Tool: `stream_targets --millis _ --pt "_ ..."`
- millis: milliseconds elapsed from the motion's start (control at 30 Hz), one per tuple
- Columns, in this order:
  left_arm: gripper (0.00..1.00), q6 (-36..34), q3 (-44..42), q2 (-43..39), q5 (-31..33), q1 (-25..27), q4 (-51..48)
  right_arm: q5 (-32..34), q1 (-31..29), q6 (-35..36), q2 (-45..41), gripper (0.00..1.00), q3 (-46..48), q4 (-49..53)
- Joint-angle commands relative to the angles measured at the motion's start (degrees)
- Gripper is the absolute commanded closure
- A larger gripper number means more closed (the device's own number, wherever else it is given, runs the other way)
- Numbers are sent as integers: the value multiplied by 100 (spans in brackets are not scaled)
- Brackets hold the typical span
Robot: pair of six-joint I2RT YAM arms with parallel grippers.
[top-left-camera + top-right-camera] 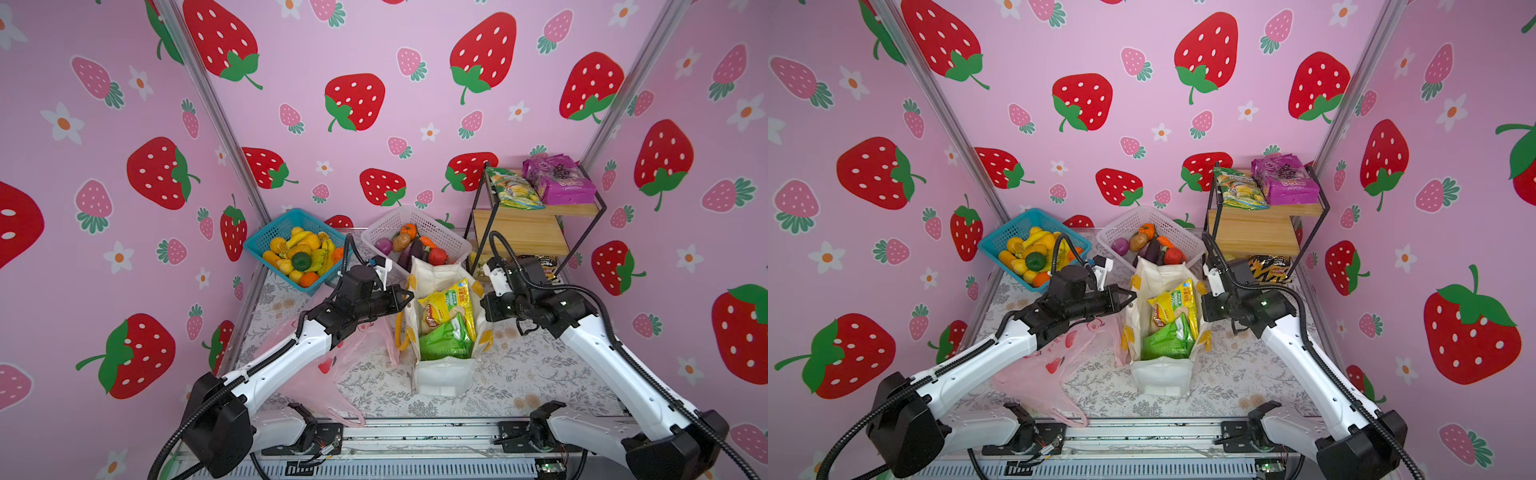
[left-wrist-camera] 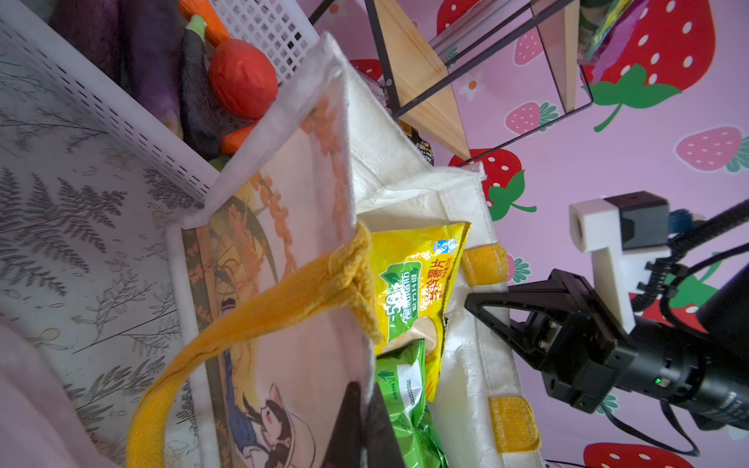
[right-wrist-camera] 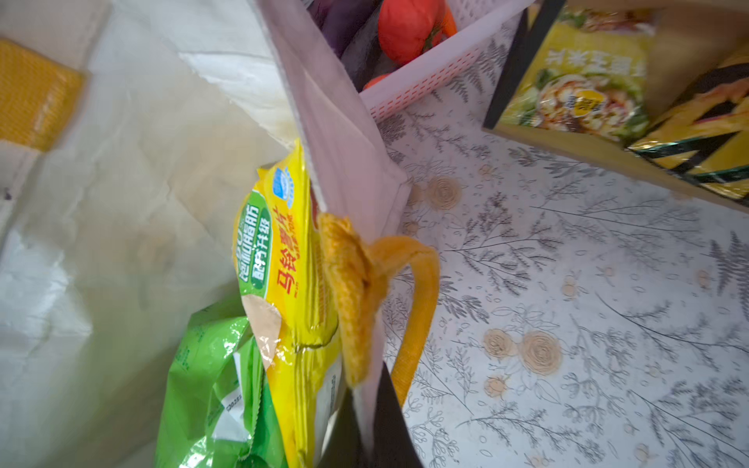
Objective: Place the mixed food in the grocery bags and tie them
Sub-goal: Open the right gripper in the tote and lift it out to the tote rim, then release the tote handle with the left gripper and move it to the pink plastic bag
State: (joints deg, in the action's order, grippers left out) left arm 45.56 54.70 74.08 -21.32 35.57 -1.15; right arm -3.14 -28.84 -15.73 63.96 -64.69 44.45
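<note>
My right gripper will next drag the tote sideways to the bare tabletop before the rack beside the gripper, away from the pink carrier bag (image 1: 316,365), and let go of the tote's side.
The white tote (image 1: 444,376) with yellow handles stands upright mid-table. Inside it stand a yellow crisp packet (image 1: 446,307) and a bright green snack packet (image 1: 444,343). My left gripper (image 1: 409,296) is shut on the tote's left wall at the rim; the left wrist view shows the fabric pinched between its fingers (image 2: 348,425). My right gripper (image 1: 482,303) is shut on the opposite wall, just beside a yellow handle (image 3: 417,308). The pink carrier bag (image 1: 316,365) lies crumpled under my left arm. A dark green round toy fruit (image 1: 301,261) sits in the blue basket.
A blue basket (image 1: 266,237) of toy fruit and a white basket (image 1: 453,241) of toy vegetables stand behind the tote. A wire-and-wood shelf rack (image 1: 523,224) at the back right carries a purple packet (image 1: 559,178); a black-and-yellow packet (image 1: 1268,268) lies low in it.
</note>
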Motion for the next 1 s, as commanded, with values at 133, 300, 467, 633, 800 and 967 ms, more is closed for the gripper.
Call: stream_targets --millis 133,300,467,633,800,967 --pt "100 156 931 919 -177 180 57 589 630 148 149 100 -318 -461" --pt "99 232 1222 1314 -359 262 20 1068 830 262 344 100 -435 -444" --pt "91 268 1263 1506 -407 319 64 1386 923 263 327 100 -205 -480" --pt "68 198 1294 1469 -453 320 8 1841 1024 297 272 100 -46 -467" --pt "47 -200 1134 1033 -137 215 -355 1727 1062 307 414 97 7 -637" --pt "39 -520 568 150 436 -91 -653 1892 1082 342 377 96 92 -774"
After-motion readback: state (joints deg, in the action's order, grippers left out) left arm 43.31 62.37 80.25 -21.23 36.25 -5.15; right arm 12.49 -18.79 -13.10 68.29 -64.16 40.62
